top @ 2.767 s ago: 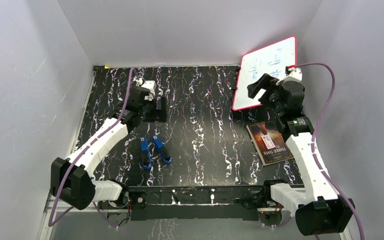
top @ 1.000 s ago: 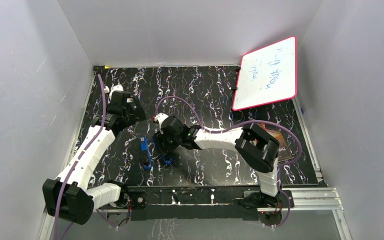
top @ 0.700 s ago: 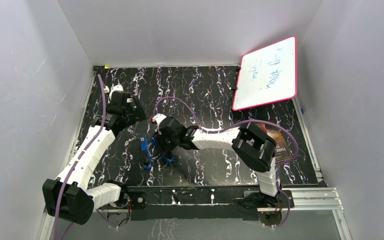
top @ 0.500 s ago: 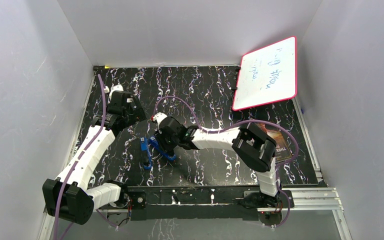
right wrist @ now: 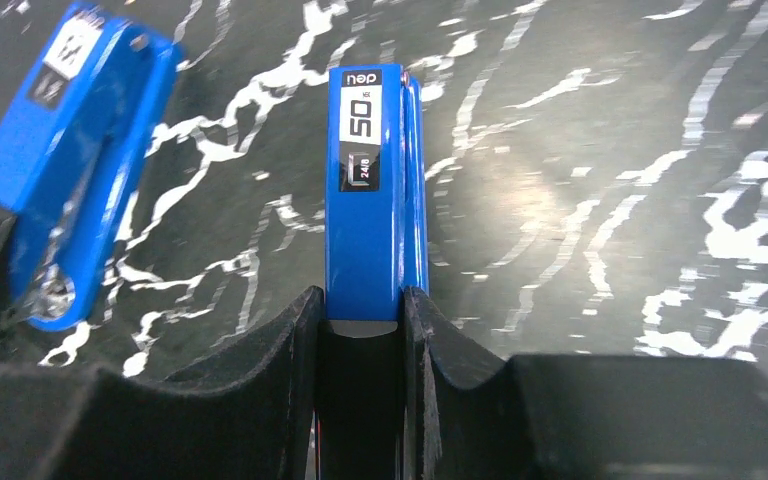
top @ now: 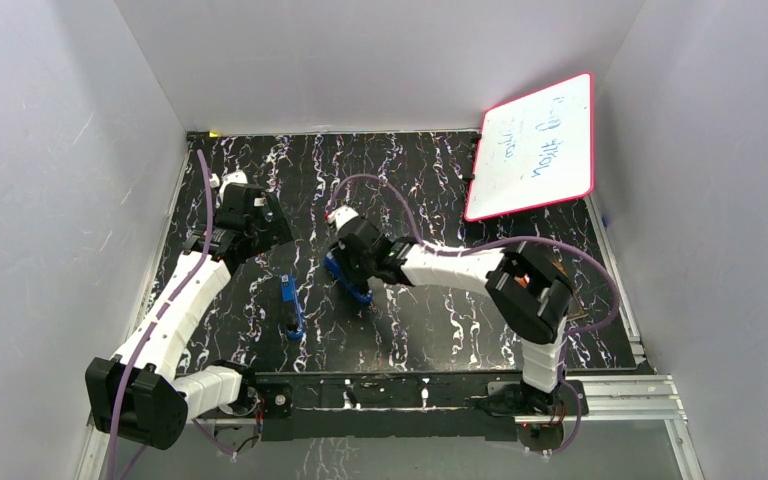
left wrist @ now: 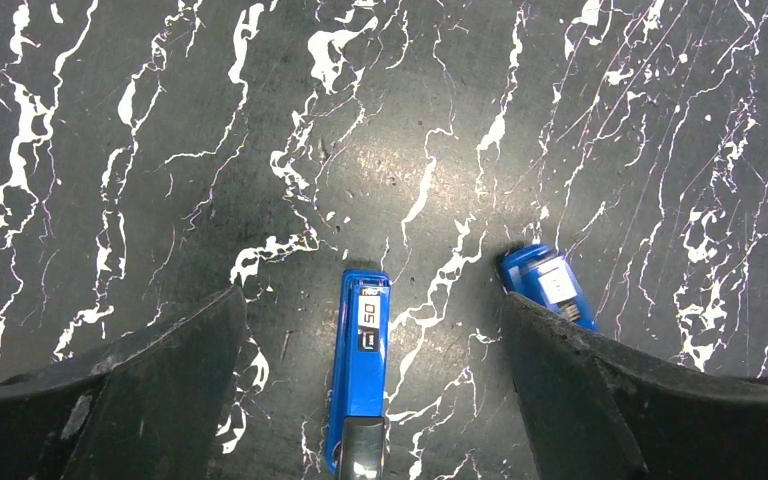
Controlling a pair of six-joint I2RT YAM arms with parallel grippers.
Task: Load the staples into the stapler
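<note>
My right gripper carries the stapler outward next, toward the whiteboard and away from the lying one. It then releases the stapler on the tabletop, since that lies bare.
Two blue staplers are in view. One stapler (top: 291,306) lies flat on the black marbled table (top: 430,190). In the left wrist view this stapler (left wrist: 360,365) shows straight below my left gripper (left wrist: 370,302). That gripper (top: 272,235) hangs open above it without touching. My right gripper (right wrist: 360,312) is shut around the middle of the second stapler (right wrist: 365,190). In the top view the gripper (top: 352,270) and its stapler (top: 361,293) sit right of the lying one. The staples are out of view.
A red-rimmed whiteboard (top: 535,150) leans at the back right. A dark book (top: 563,292) lies behind the right arm's elbow. White walls close the table on three sides, and a metal rail (top: 390,390) runs along the near edge.
The right arm swung over from the whiteboard to the staplers. Its gripper closed on the right-hand stapler and carried it away to the right. The left arm has stayed put over the last second.
</note>
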